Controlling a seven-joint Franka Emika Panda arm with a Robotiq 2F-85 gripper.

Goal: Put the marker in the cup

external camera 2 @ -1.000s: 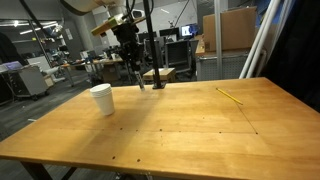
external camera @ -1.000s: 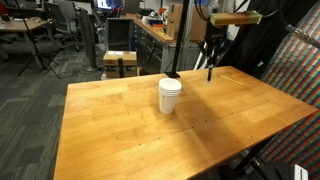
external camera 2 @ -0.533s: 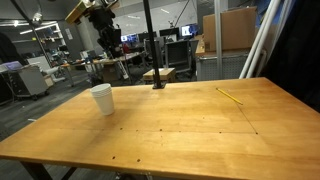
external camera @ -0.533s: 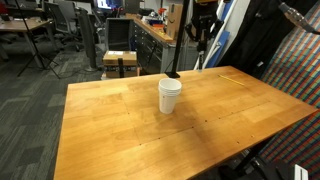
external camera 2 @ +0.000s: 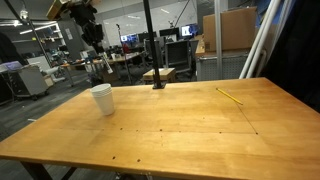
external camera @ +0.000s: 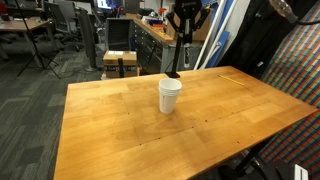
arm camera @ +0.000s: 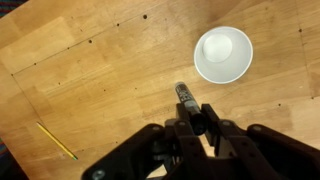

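The marker's tip still points beside the cup's rim. So the marker (arm camera: 187,100) shifts with my gripper toward the right in the wrist view, over the cup's opening (arm camera: 222,53), for release there next.
The white cup (external camera: 170,95) stands upright on the wooden table (external camera: 200,120); it also shows in the other exterior view (external camera 2: 101,98) and in the wrist view (arm camera: 223,54), where its inside looks empty. My gripper (arm camera: 196,120) is shut on the dark marker (arm camera: 187,100), whose tip sticks out past the fingers towards the table. In both exterior views the gripper (external camera: 184,22) (external camera 2: 90,30) hangs high above the table, near the cup's side. In the wrist view the marker tip lies just below and left of the cup's rim.
A thin yellow pencil (external camera 2: 232,96) lies on the table far from the cup, also seen in the wrist view (arm camera: 57,140). A black pole on a base (external camera 2: 157,85) stands at the table's far edge. Office desks and chairs fill the background.
The gripper, still holding the marker, has risen higher above the table and moved sideways across the table towards the cup. The cup has not moved.
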